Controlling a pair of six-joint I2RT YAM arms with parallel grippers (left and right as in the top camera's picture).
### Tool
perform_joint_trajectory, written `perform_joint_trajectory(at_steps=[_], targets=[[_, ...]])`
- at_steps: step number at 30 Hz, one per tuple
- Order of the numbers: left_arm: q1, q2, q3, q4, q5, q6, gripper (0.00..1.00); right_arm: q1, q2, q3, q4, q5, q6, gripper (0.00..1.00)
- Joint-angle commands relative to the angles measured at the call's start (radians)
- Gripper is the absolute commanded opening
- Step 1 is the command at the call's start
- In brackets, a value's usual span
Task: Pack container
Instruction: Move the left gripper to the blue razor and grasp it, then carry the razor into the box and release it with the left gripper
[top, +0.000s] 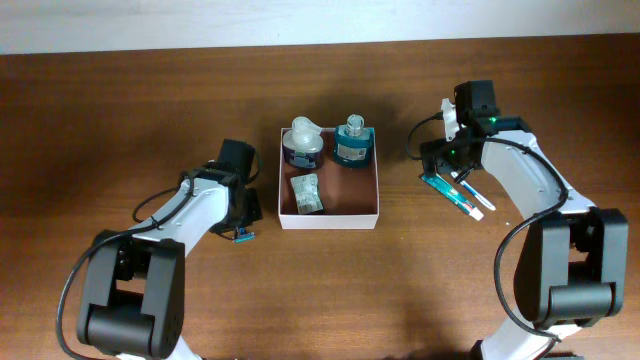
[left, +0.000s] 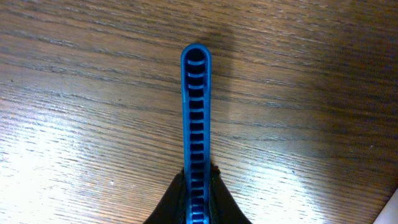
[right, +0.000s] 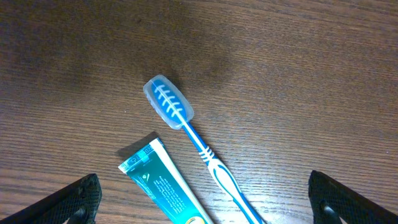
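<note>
The robot's left hand next needs to rise over the container's nearest white side, then stop above the small packet (top: 306, 193) and let go, because the blue razor it holds has to go into the container.
The container (top: 350, 190) is a square shallow box with white walls and a reddish-brown inside, at the table's middle. In it stand a white-capped dark bottle (top: 303, 146) and a teal glass bottle (top: 352, 143), with a small packet (top: 306, 193) in front of them. My left gripper (top: 243, 230) (left: 198, 190) is just left of the container, shut on a blue ridged comb-like piece (left: 196, 118) above the wood. My right gripper (top: 447, 160) (right: 205, 208) is open over a teal toothpaste tube (right: 163, 185) (top: 443, 189) and a blue toothbrush (right: 208, 155) (top: 474, 196) with a capped head, right of the container.
Brown wooden table (top: 140, 110) with a pale wall edge along the back. The toothpaste and toothbrush lie side by side, slanted, between my right jaws.
</note>
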Motion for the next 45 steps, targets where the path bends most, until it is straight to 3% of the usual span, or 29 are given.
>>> perform_joint_trajectory(at_steps=[1,5,10,17,27,38,45], targets=[[0.013,-0.048,0.005,-0.005,-0.043,0.06,0.06,-0.003,-0.016,-0.005,0.0,0.009,-0.003,0.99],[0.013,-0.196,0.023,-0.005,-0.026,0.071,0.06,-0.003,-0.016,-0.005,0.0,0.009,-0.003,0.99],[-0.017,-0.408,0.039,0.018,0.138,0.071,0.07,-0.003,-0.016,-0.005,0.0,0.009,-0.003,0.98],[-0.135,-0.537,0.039,0.106,0.18,0.031,0.06,-0.003,-0.016,-0.005,0.0,0.009,-0.003,0.99],[-0.317,-0.403,0.039,0.242,0.133,0.014,0.07,-0.003,-0.016,-0.005,0.0,0.009,-0.003,0.99],[-0.323,-0.206,0.039,0.261,-0.032,0.015,0.07,-0.003,-0.016,-0.005,0.0,0.009,-0.003,0.99],[-0.323,-0.148,0.039,0.261,-0.039,0.015,0.07,-0.003,-0.016,-0.005,0.0,0.009,-0.003,0.98]])
